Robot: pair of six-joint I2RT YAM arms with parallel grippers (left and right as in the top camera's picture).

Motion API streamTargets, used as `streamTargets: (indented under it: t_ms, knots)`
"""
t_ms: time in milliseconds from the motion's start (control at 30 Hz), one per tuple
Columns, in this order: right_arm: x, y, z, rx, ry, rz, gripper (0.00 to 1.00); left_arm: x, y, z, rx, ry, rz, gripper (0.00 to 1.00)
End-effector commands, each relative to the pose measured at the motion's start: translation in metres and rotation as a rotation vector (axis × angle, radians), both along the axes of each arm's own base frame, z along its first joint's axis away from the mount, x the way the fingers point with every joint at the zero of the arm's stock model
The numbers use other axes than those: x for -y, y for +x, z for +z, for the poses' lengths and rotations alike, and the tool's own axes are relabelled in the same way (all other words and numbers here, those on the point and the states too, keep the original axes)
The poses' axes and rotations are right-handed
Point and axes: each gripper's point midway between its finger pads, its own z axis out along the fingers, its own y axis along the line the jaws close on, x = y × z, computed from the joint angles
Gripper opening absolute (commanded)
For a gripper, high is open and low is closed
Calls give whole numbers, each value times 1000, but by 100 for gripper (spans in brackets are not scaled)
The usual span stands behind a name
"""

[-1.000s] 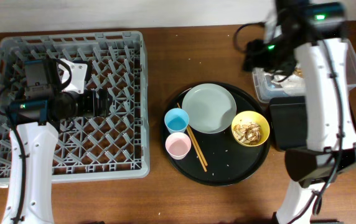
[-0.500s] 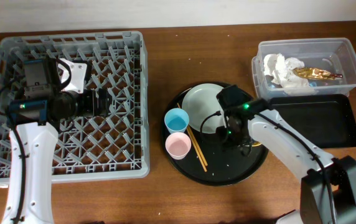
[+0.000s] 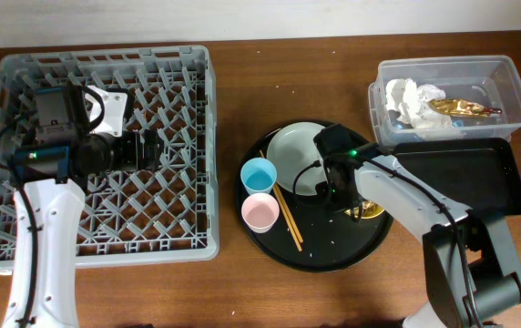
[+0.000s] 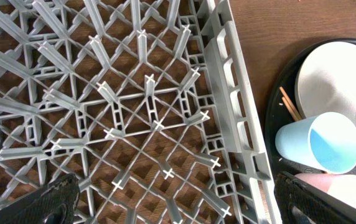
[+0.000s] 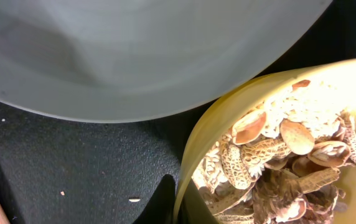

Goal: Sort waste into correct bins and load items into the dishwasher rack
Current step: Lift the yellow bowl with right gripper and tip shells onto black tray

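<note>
I will lift my right gripper next, tip the bowl (image 3: 374, 212) over the shallow black tray (image 3: 461, 178) because it is full of food scraps, and return to release it on the round tray.
My right gripper (image 5: 179, 208) is shut on the left rim of the yellow bowl (image 5: 193, 149), one finger inside and one outside. The bowl holds brown and whitish food scraps (image 5: 277, 162). Seen from above, that gripper (image 3: 341, 195) covers most of the bowl (image 3: 374, 212). The grey-green plate (image 3: 295, 157) lies beside it, with the blue cup (image 3: 259, 175), pink cup (image 3: 260, 213) and chopsticks (image 3: 288, 219) to the left. My left gripper (image 4: 181, 205) hangs open over the dishwasher rack (image 4: 147, 118), holding nothing.
The cups, plate and bowl sit on a round black tray (image 3: 324, 251). At the back right a clear tub (image 3: 515, 82) holds white tissue (image 3: 411, 100) and a gold foil wrapper (image 3: 461, 107). A shallow black tray (image 3: 461, 178) lies in front of it. The rack (image 3: 106, 56) fills the left side.
My right arm came down from over the clear tub to the yellow bowl and shut its jaws on the rim. The left arm has not moved.
</note>
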Motion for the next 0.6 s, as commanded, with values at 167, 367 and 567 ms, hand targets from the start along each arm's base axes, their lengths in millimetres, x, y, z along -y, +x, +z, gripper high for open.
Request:
streamTargets:
  t_ms: [167, 367, 567]
  knots:
    - [19, 20, 148, 178, 186, -102, 4, 0, 3, 5, 17, 8, -11, 99]
    - [110, 36, 190, 334, 573, -278, 4, 0, 3, 5, 17, 8, -11, 99]
    - [179, 54, 196, 501, 965, -336, 4, 0, 3, 5, 17, 8, -11, 99]
